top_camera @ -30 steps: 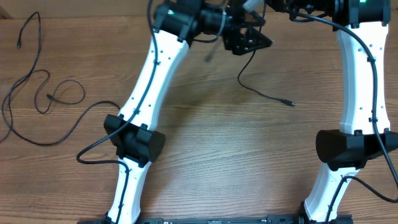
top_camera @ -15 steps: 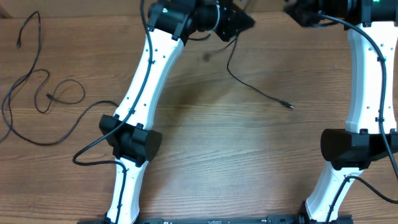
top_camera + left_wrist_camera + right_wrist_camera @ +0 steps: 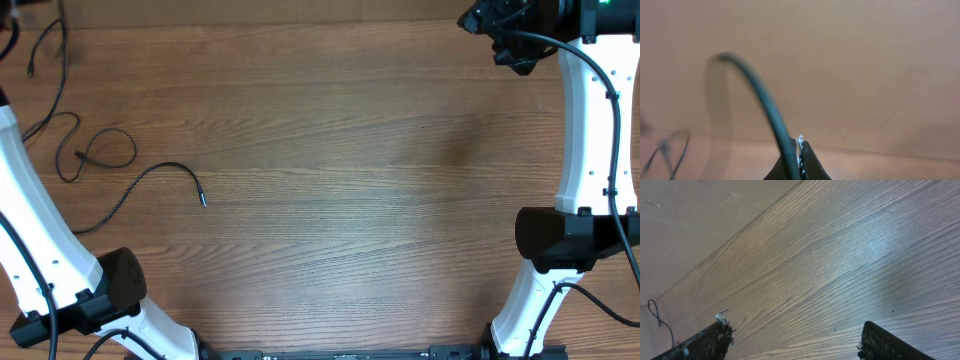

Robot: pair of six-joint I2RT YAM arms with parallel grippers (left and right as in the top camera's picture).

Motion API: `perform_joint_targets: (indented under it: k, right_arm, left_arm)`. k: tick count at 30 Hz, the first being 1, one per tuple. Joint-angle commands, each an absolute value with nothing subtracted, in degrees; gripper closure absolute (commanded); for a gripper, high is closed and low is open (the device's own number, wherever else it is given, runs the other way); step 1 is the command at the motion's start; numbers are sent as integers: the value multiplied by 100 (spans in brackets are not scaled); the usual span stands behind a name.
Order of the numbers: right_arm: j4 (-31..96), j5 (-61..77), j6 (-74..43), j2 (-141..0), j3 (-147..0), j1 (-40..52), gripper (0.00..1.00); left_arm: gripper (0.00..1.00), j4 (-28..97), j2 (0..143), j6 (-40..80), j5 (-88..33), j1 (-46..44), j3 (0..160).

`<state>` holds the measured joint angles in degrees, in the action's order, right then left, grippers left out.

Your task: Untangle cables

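My left gripper tilts down over the strands next and opens, since it faces the back wall and still holds the thin black cable (image 3: 765, 102).
My left gripper (image 3: 799, 162) is shut on a thin black cable (image 3: 765, 102), which arcs up and left out of the closed jaws in the left wrist view. In the overhead view the cables lie at the far left: a long strand (image 3: 52, 70) runs down from the back edge into a small loop (image 3: 105, 150). Another strand (image 3: 140, 178) ends in a metal-tipped plug (image 3: 203, 200). The left gripper itself sits beyond that view's top left corner. My right gripper (image 3: 797, 341) is open with only bare wood between its fingers. Overhead it sits at the back right (image 3: 482, 20).
The left arm's white link (image 3: 25, 210) and dark joint (image 3: 105, 288) cross the left edge beside the cables. The right arm (image 3: 585, 120) stands along the right side. A thin cord (image 3: 659, 320) shows at the far left of the right wrist view.
My left gripper shut on the cable and swung from back centre to the far left, dragging the strand and plug along. My right gripper opened, let go and pulled back to the right.
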<state>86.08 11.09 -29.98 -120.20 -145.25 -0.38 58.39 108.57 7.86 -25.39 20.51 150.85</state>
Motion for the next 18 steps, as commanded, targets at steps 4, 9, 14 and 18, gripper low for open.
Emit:
perform_joint_targets:
  k: [4, 9, 14, 18]
  right_arm:
    - [8654, 1050, -2950, -11981, -14545, 69, 21]
    - [8781, 989, -2657, -11981, -14545, 255, 22]
    - [8882, 989, -2644, -11981, -14545, 257, 14]
    - [8938, 1081, -2462, -11981, -14545, 259, 9]
  left_arm:
    - [96, 7205, 11581, 954, 386, 2067, 15100]
    - [19, 7843, 12713, 1437, 1131, 2075, 15100]
    - [0, 8014, 12667, 1433, 803, 2067, 15102]
    - [1, 8020, 11642, 1354, -1120, 2034, 15102]
